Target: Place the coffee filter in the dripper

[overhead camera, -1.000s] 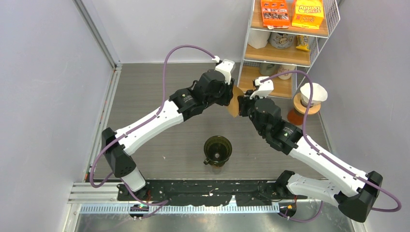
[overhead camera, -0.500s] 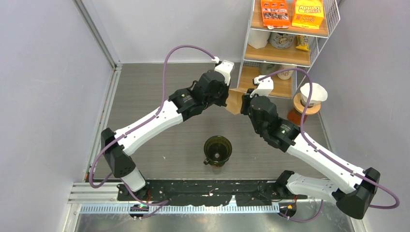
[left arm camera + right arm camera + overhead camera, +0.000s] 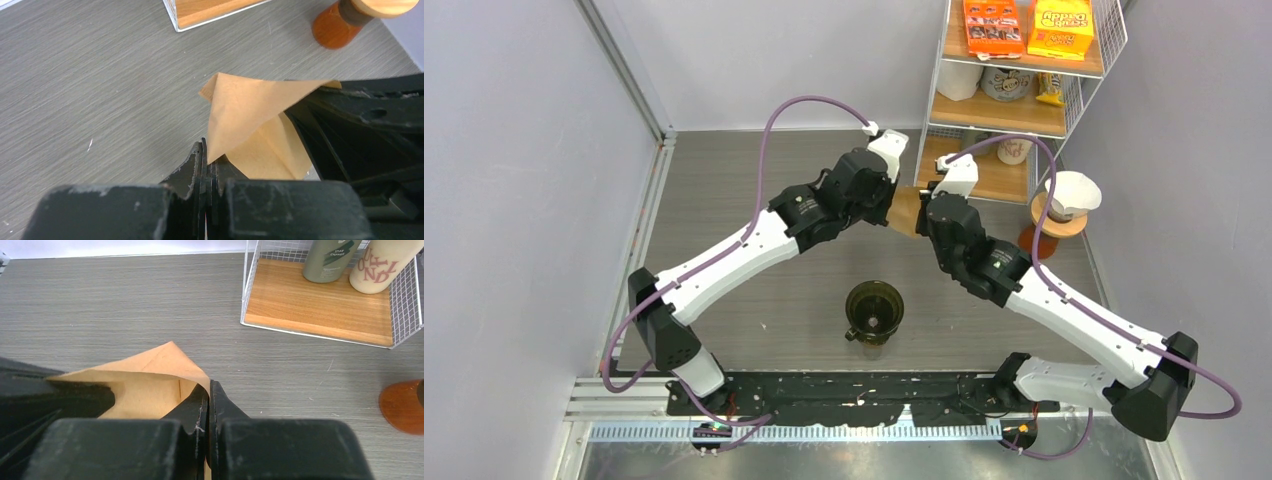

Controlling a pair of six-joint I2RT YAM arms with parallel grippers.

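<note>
My left gripper moves back and down next, turning toward the dark glass dripper's opening (image 3: 874,304), to release the filter (image 3: 906,211) there, since the dripper stands empty.
A brown paper coffee filter (image 3: 906,211) hangs in the air between my two grippers, above the back of the table. My left gripper (image 3: 206,150) is shut on one edge of the filter (image 3: 250,115). My right gripper (image 3: 209,390) is shut on the opposite edge of the filter (image 3: 145,377), whose mouth is spread partly open. The dark glass dripper (image 3: 873,312) stands on the table nearer the arm bases, well below and in front of the filter.
A white wire shelf (image 3: 1014,95) with wooden boards, bottles and snack boxes stands at the back right. A white ceramic dripper on a wooden stand (image 3: 1064,205) sits to its right. The stand's brown base (image 3: 404,405) shows in the right wrist view.
My right gripper has moved left and slightly toward the back, while my left has hardly moved. The filter between them now looks narrower from above, with less of its face showing.
</note>
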